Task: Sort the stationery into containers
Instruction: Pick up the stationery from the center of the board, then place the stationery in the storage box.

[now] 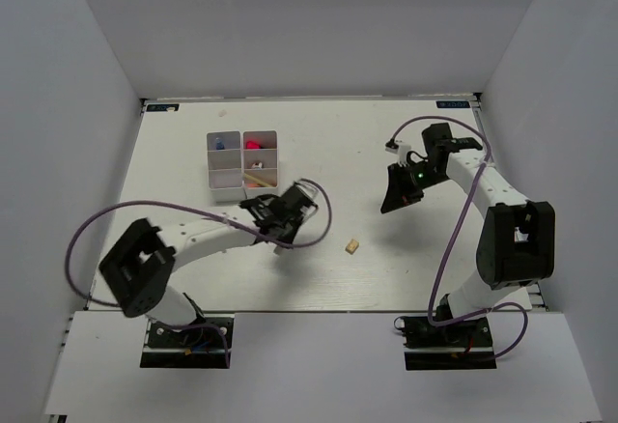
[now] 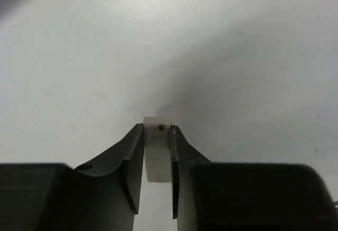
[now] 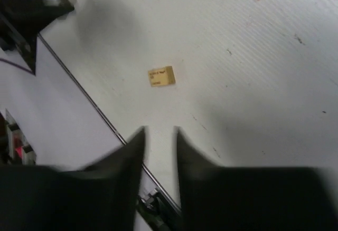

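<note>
Next, my left gripper swings outward and to the left in the top view over part of the tray and releases, as the blue item's tray has an empty near section (image 1: 227, 179).
My left gripper (image 2: 157, 136) is shut on a small white block (image 2: 157, 152) with a brown dot near its top, held above bare table. In the top view the left gripper (image 1: 282, 222) sits just below and to the right of the two white trays (image 1: 210, 167), which stand side by side. The trays hold a blue item (image 1: 221, 143), a red-pink item (image 1: 253, 143) and a yellow and an orange tube (image 1: 259, 182). A tan eraser (image 1: 352, 245) lies on the table between the arms and also shows in the right wrist view (image 3: 161, 76). My right gripper (image 3: 159, 136) is nearly shut and empty, above the table, short of the eraser.
Grey walls enclose the white table on three sides. The table's front edge (image 3: 84, 91) runs diagonally through the right wrist view, with an arm base beyond it. A purple cable (image 1: 454, 220) loops beside the right arm.
</note>
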